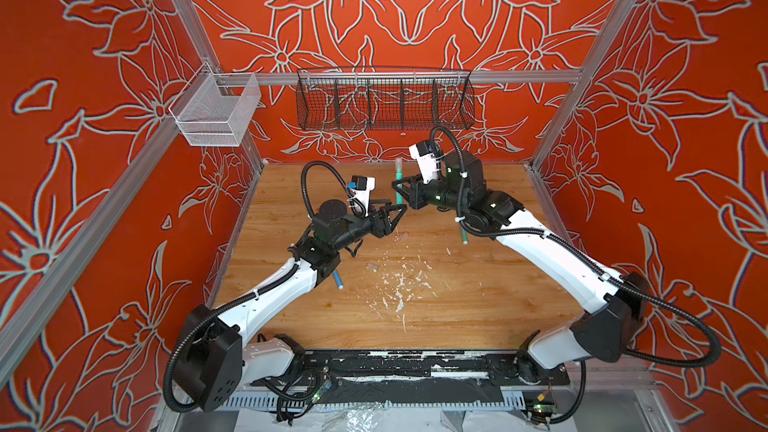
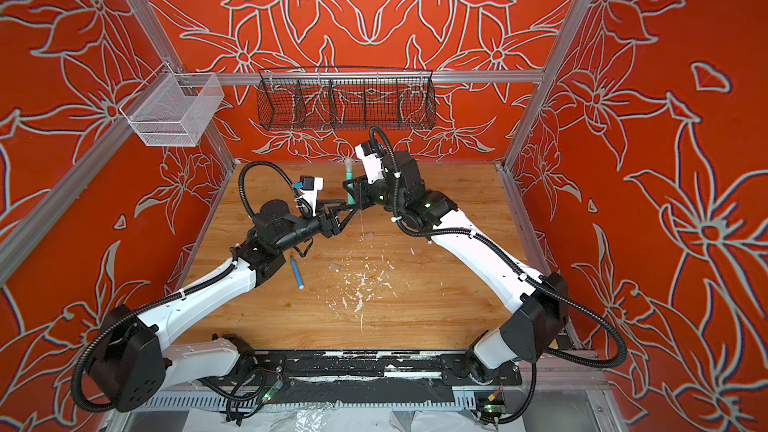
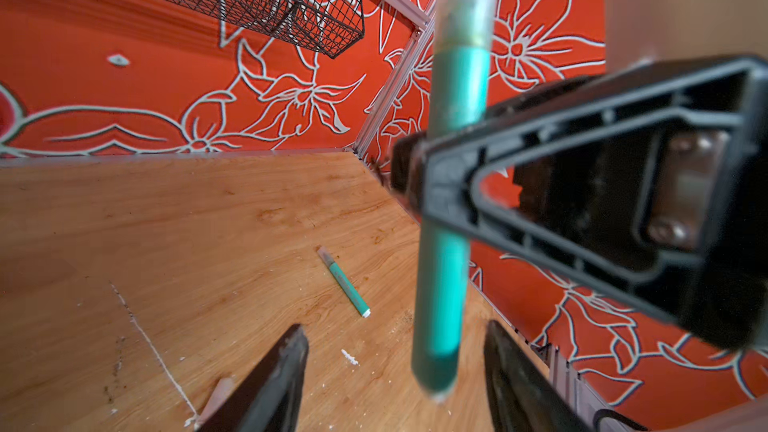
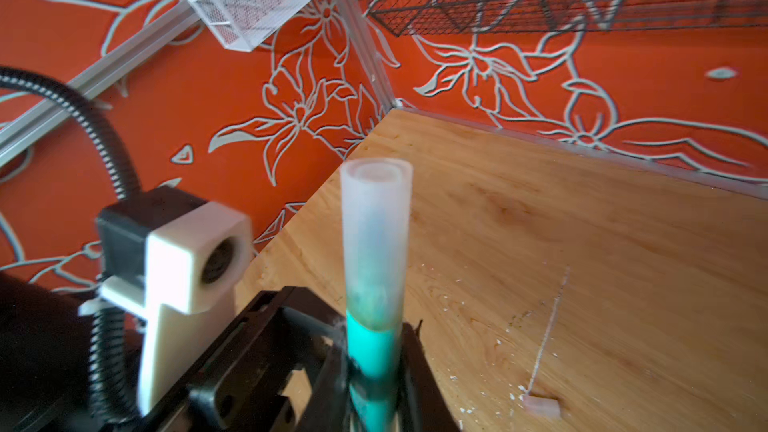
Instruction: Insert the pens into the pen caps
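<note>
My right gripper turns downward next and brings the pen down to the tabletop (image 1: 453, 238) beside the second green pen, then releases it, since the cap already sits on the pen.
In both top views my right gripper (image 1: 400, 189) (image 2: 351, 189) is shut on a green pen (image 1: 399, 179), holding it upright above the table. A translucent pen cap (image 1: 398, 166) (image 4: 376, 234) sits on the pen's upper end. The right wrist view shows the jaws clamped on the green barrel (image 4: 374, 351). My left gripper (image 1: 395, 213) (image 3: 395, 367) is open just below. The pen's lower end (image 3: 440, 326) hangs between its fingers (image 3: 286, 371) without touching them. A second green pen (image 3: 345, 282) (image 1: 461, 231) lies capped on the table. A blue pen (image 2: 296, 272) lies by my left arm.
Loose pen caps lie mid-table (image 1: 402, 236) (image 1: 372, 266) (image 4: 540, 405), among white paint flecks (image 1: 399, 284). A black wire basket (image 1: 384, 99) hangs on the back rail and a white mesh basket (image 1: 216, 112) on the left rail. My left wrist camera (image 4: 187, 251) sits close beside the held pen.
</note>
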